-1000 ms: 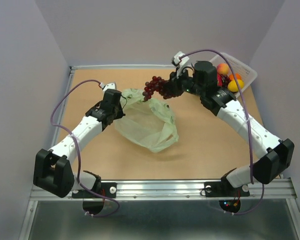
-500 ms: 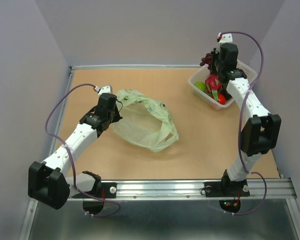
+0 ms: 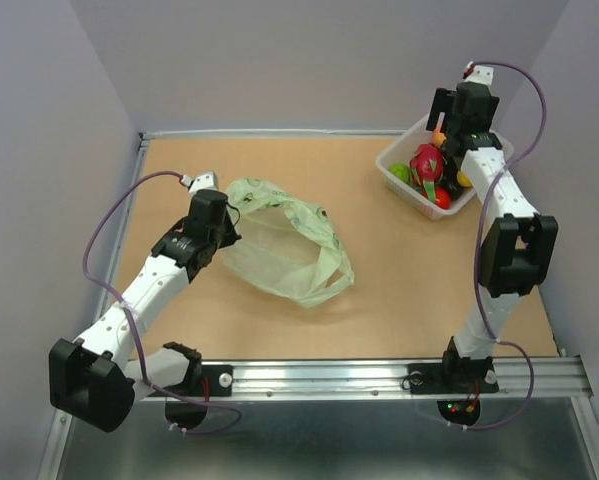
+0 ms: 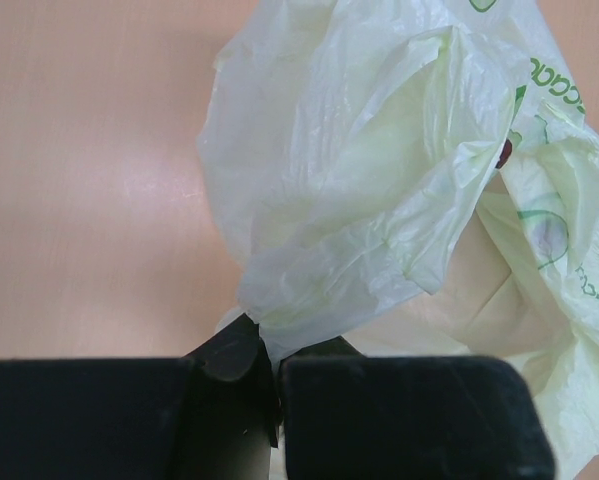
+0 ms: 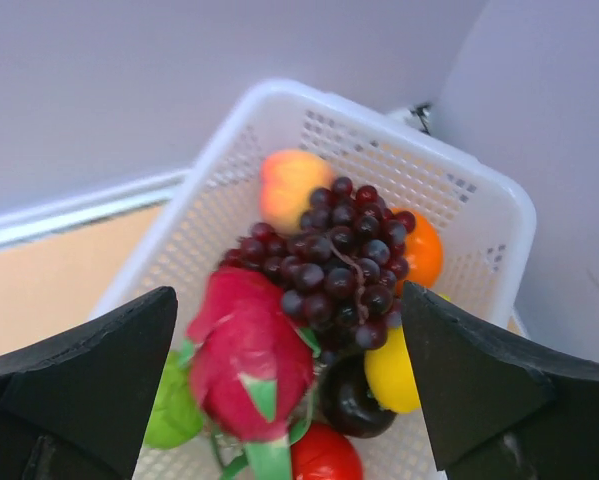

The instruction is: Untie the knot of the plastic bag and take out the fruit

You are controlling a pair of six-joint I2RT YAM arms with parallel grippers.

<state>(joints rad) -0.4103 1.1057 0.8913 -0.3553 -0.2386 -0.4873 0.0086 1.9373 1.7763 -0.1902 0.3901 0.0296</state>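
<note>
The fruit lies in the basket (image 5: 379, 112), so I should move my left gripper to the left in the top view, over bare tabletop, and let go of the bag's edge.
The pale green plastic bag (image 3: 291, 248) lies slack on the table with its mouth open toward the right; no knot shows. My left gripper (image 3: 226, 226) is shut on the bag's left edge, and in the left wrist view the film (image 4: 359, 180) bunches between the closed fingers (image 4: 234, 350). My right gripper (image 5: 289, 300) hangs open over the white basket (image 5: 379, 112), holding nothing. Under it lie the purple grapes (image 5: 344, 260), the pink-red dragon fruit (image 5: 247, 360) and a yellow fruit (image 5: 389, 375). From above, the right gripper (image 3: 459, 125) is over the basket's far side.
The basket (image 3: 409, 193) stands at the table's far right corner, close to the walls. It also holds a peach fruit (image 5: 287, 185), an orange one (image 5: 424, 252), a green one (image 5: 174, 420), a red one (image 5: 324, 455) and a dark plum (image 5: 354, 395).
My right arm carried the grapes from beside the bag to the basket, then opened; the grapes now lie in the basket. The left gripper kept hold of the bag, its arm shifting slightly.
</note>
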